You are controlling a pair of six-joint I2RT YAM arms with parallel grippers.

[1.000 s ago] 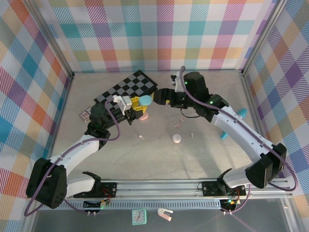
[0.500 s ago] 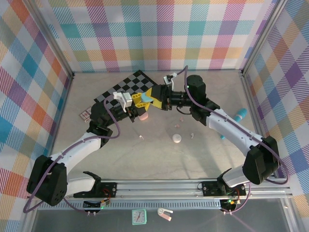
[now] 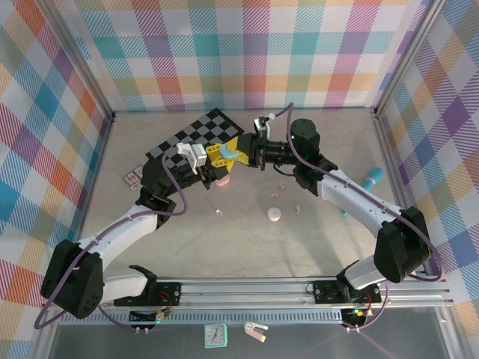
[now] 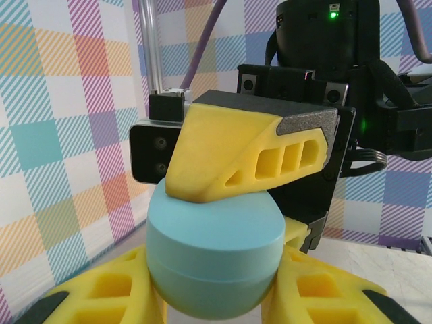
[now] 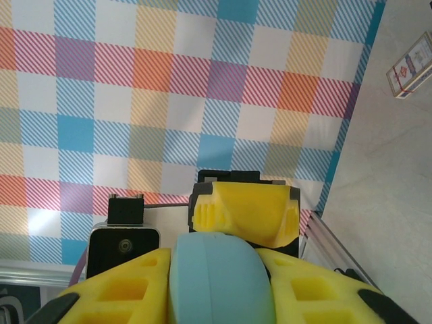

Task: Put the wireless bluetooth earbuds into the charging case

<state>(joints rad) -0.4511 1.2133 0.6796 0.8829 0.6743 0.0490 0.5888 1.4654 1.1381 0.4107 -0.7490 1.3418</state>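
My right gripper draws the case away from my left gripper next and lowers it onto the bare tabletop outward of the earbuds, since that spot is clear.
The teal charging case [image 3: 228, 153] hangs closed above the table, gripped from both sides. My left gripper [image 3: 218, 156] is shut on it from the left, and my right gripper [image 3: 238, 152] is shut on it from the right. In the left wrist view the case [image 4: 214, 260] sits between my yellow fingers [image 4: 88, 297], with a right finger [image 4: 243, 158] pressing on its lid. In the right wrist view the case [image 5: 219, 283] fills the gap between that gripper's fingers [image 5: 317, 290]. Tiny pale earbuds lie on the table [image 3: 219, 212] [image 3: 297, 209].
A white round case [image 3: 274, 215] lies mid-table, and a pink thing [image 3: 222, 181] sits under the grippers. A checkerboard mat [image 3: 198, 134] is at the back left with a small card [image 3: 132, 177] beside it. A long teal cylinder [image 3: 372, 178] lies behind the right arm.
My right gripper has moved left to the teal case and closed on it. The left gripper has stayed shut on the case, almost still.
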